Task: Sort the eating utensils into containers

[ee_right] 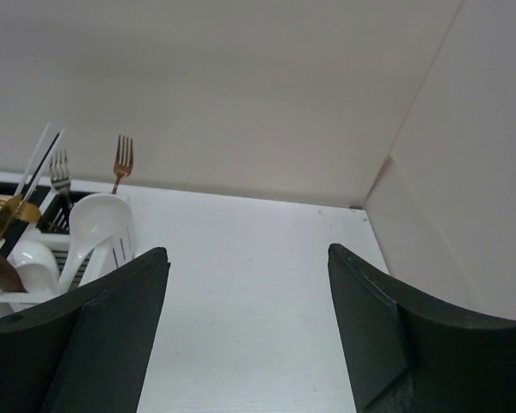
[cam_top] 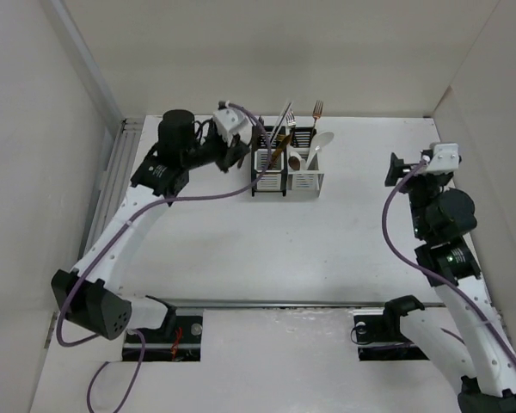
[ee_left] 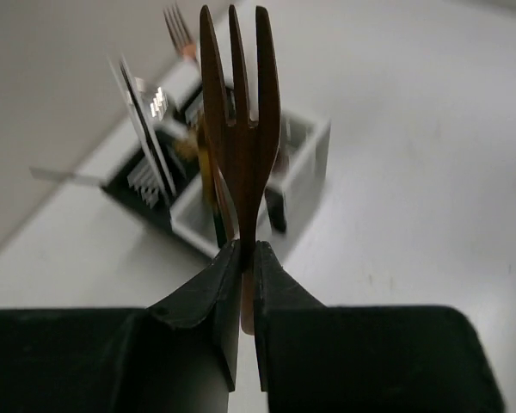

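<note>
I will move my left gripper toward the copper fork next, tilting the brown fork's teeth up, then bring the brown fork down beside the copper fork, matching like utensils.
My left gripper is shut on the handle of a brown three-tined fork, which points toward the two joined containers. From above, the left gripper hangs just left of the containers at the back middle of the table. Several utensils stand in them: a white soup spoon, a copper fork, a silver fork and thin chopsticks. My right gripper is far to the right, open and empty. In its wrist view the right gripper faces bare table, with white spoons at the left.
White walls enclose the table on the left, back and right; the right wall is close to the right gripper. A metal rail runs along the left edge. Bare table surface lies between the containers and the arm bases.
</note>
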### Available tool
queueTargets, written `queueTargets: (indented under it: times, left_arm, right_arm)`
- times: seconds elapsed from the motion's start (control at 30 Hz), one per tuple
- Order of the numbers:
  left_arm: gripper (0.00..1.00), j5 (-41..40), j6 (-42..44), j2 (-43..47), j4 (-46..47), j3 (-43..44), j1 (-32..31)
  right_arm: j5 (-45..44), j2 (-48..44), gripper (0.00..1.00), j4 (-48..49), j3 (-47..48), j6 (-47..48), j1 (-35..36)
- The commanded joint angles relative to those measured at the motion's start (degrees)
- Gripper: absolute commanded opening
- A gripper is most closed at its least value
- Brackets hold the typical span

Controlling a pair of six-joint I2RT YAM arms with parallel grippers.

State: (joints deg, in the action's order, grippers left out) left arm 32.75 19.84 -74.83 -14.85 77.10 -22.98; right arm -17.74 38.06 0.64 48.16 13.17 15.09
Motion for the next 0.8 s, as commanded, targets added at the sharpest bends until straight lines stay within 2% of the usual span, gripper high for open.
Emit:
queueTargets:
  times: [0.0, 0.07, 0.17, 0.2, 0.33, 0.47, 0.57, 0.77]
  left_arm:
    - [0.00, 7.41, -13.74, -8.10, 29.73, 2.61, 0.31]
    - [0.00, 6.89, -18.93, -13.04, 45.34, 6.37, -0.74]
    - [0.00, 3.65, -21.14, -24.46, 52.80, 13.05, -2.15]
    - [0.00, 3.63, -23.33, -27.36, 56.30, 17.86, -2.76]
    - [0.00, 1.71, -26.76, -43.69, 61.51, 29.58, -3.99]
    - [0.00, 1.00, -25.03, -52.32, 66.09, 35.39, -4.61]
    - [0.00, -2.16, -25.02, -55.94, 66.00, 36.63, -4.62]
    - [0.00, -2.69, -25.02, -58.85, 65.48, 35.49, -5.14]
  right_arm:
    - [5.69, 3.06, 0.79, 7.78, -1.84, 0.37, 0.64]
    - [6.39, 3.85, 0.79, 9.63, -3.50, 0.37, 0.64]
    - [8.85, 5.61, 0.79, 12.80, -4.82, 0.37, 0.64]
    - [8.86, 6.31, 0.79, 12.80, -4.83, 1.50, 0.64]
    - [8.95, 9.83, 0.79, 13.94, -4.30, 2.56, 0.64]
    - [7.37, 13.52, 0.79, 15.17, -3.78, 3.71, 0.64]
    - [6.31, 15.19, 0.79, 15.78, -3.25, 3.71, 0.64]
    - [6.31, 19.23, 0.81, 15.79, -1.41, 5.99, 0.64]
